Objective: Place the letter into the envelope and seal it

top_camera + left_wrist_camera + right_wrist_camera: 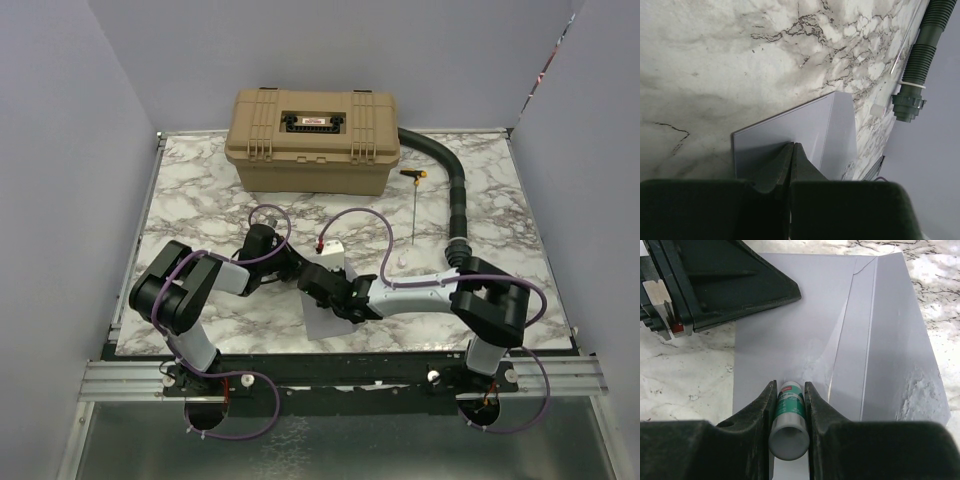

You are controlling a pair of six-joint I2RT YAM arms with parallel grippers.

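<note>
My right gripper lifts the glue stick next, crosses to its right in the top view, lowers and releases it. Clear marble lies there beyond the envelope's smeared flap.
The grey-lavender envelope [805, 315] lies flat on the marble table, its flap [895, 340] folded open to the right with a white smear on it. It also shows in the top view [325, 325] and the left wrist view [790, 125]. My right gripper [789, 385] is shut on a green-and-white glue stick [790, 410], whose tip points down onto the envelope by the flap fold. My left gripper [793, 145] is shut and empty, its fingertips resting on the envelope; it also shows in the right wrist view [740, 275]. Both grippers meet over the envelope [335, 295]. The tan-brown letter is hidden.
A tan hard case [315, 140] stands at the back of the table. A black corrugated hose [455, 190] curves down the right side. A thin tool with a yellow handle [413, 200] and a small white cap [400, 262] lie nearby.
</note>
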